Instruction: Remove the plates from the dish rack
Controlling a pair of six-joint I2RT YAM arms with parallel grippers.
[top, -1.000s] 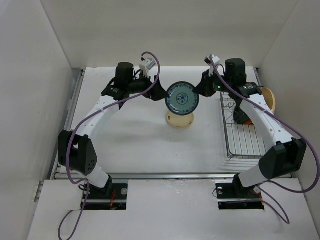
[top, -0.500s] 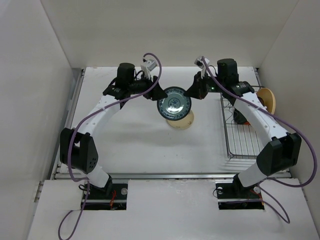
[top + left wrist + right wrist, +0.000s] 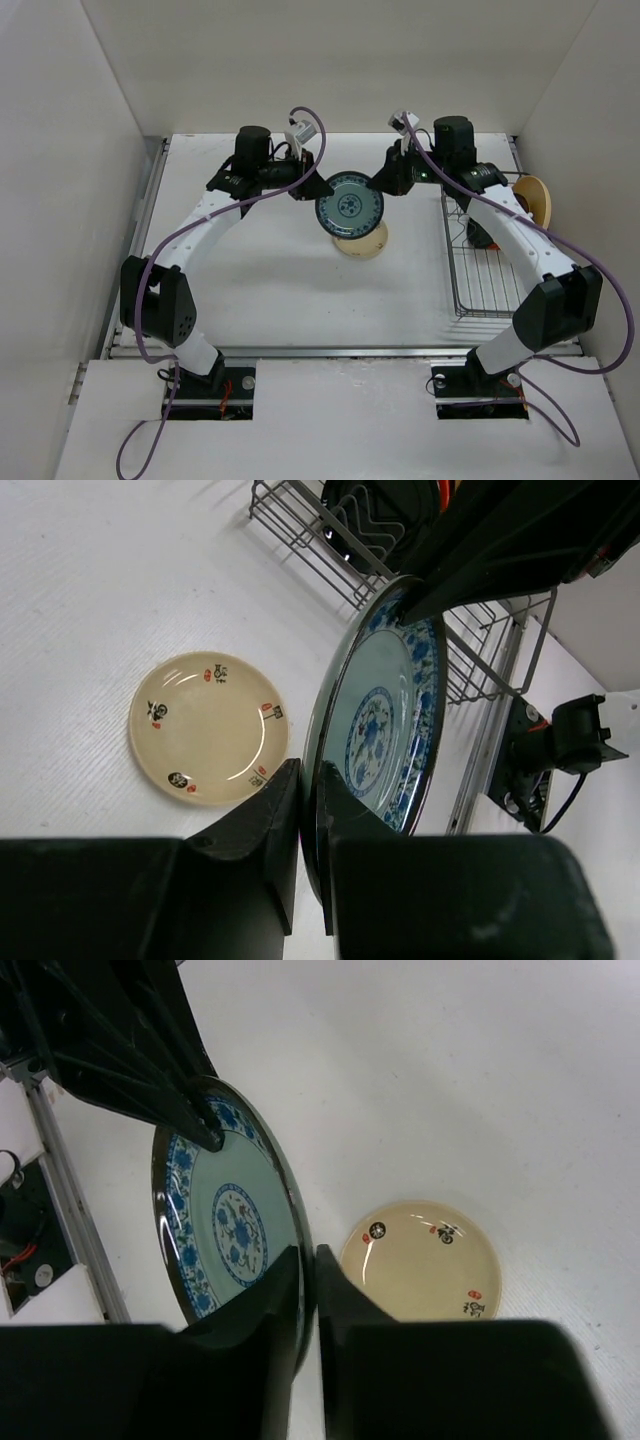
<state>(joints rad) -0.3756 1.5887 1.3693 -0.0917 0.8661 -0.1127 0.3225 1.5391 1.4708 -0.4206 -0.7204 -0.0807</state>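
My left gripper lowers and releases the teal-blue plate onto the cream plate (image 3: 364, 244) (image 3: 205, 728) next, since that one lies flat on the tabletop below the gripper.
A teal-blue patterned plate (image 3: 349, 205) (image 3: 385, 720) (image 3: 225, 1225) hangs on edge above the table, just over a cream plate (image 3: 364, 244) (image 3: 205, 728) (image 3: 425, 1260) that lies flat. My left gripper (image 3: 318, 190) (image 3: 308, 770) is shut on the plate's left rim. On the opposite rim my right gripper (image 3: 378, 185) (image 3: 308, 1252) straddles the edge, its jaws slightly apart, with a sliver of light behind the plate. The dish rack (image 3: 485, 270) (image 3: 300, 520) stands at the right with a dark plate (image 3: 481, 232) upright in it.
A plain tan plate (image 3: 535, 198) leans at the rack's far right end by the side wall. White walls close in the table on the left, back and right. The arm bases sit at the near edge.
The teal plate moved a little left and down toward the cream plate. My left gripper closed onto its rim. My right gripper's jaws loosened slightly.
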